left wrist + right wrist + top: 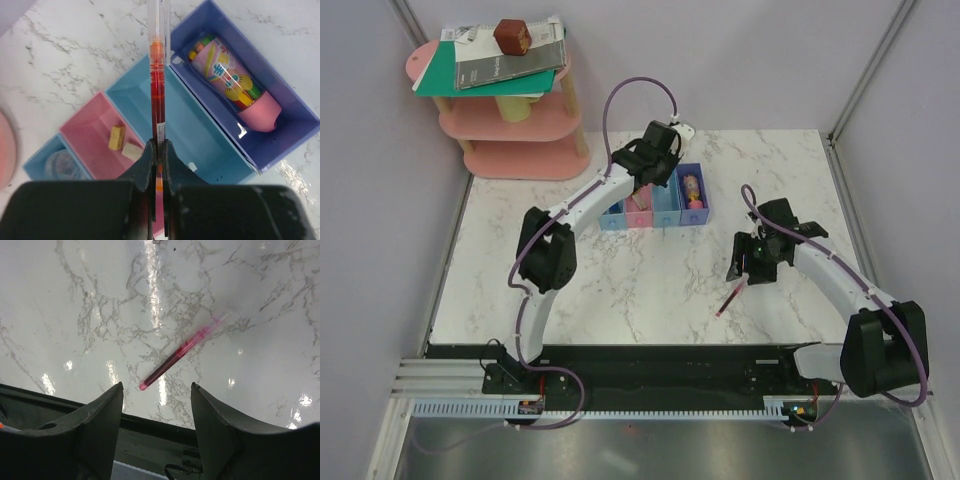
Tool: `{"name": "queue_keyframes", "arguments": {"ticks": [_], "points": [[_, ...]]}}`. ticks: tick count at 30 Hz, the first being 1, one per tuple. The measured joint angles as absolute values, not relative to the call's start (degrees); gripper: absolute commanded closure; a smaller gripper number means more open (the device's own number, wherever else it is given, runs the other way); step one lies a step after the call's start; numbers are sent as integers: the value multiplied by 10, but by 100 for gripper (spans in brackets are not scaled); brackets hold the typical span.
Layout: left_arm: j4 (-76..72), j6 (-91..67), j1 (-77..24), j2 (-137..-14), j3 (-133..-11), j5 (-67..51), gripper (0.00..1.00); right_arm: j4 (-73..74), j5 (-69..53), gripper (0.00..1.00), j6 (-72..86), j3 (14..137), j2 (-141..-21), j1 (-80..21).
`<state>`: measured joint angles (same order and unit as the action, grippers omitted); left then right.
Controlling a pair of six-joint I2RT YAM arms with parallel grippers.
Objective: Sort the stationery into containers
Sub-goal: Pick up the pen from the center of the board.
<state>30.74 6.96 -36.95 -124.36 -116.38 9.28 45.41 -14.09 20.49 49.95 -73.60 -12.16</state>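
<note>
Next, my left gripper lowers the thin red pen (157, 85) toward the open middle of the blue bin (186, 127) and releases it there, since this bin still stands empty.
My left gripper (159, 146) is shut on a thin red pen (157, 85) and holds it above the blue bin (197, 132) in the row of four bins (656, 209). The purple-blue bin (290, 107) holds the pink-yellow tube (232, 80). The pink bin (90, 127) holds two tan erasers (117, 137). The light blue bin (37, 160) holds the round bluish clear piece (62, 164). A second red pen (181, 352) lies on the table, also seen from above (730, 297). My right gripper (157, 390) is open and empty above it.
A pink tiered shelf (515, 120) stands at the back left with green and grey books (500, 65) and a brown cube (512, 36) on top. The black rail (650, 365) runs along the table's near edge.
</note>
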Motion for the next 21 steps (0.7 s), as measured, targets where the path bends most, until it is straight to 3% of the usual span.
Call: {"name": "queue_keyframes", "arguments": {"ticks": [6, 15, 21], "points": [[332, 57, -369, -1311, -1186, 71, 98, 431, -95, 35, 234, 480, -780, -126], [339, 41, -367, -1316, -1186, 51, 98, 399, -41, 39, 269, 453, -832, -147], [337, 37, -363, -1316, -1186, 38, 98, 389, -22, 51, 274, 454, -854, -156]]}}
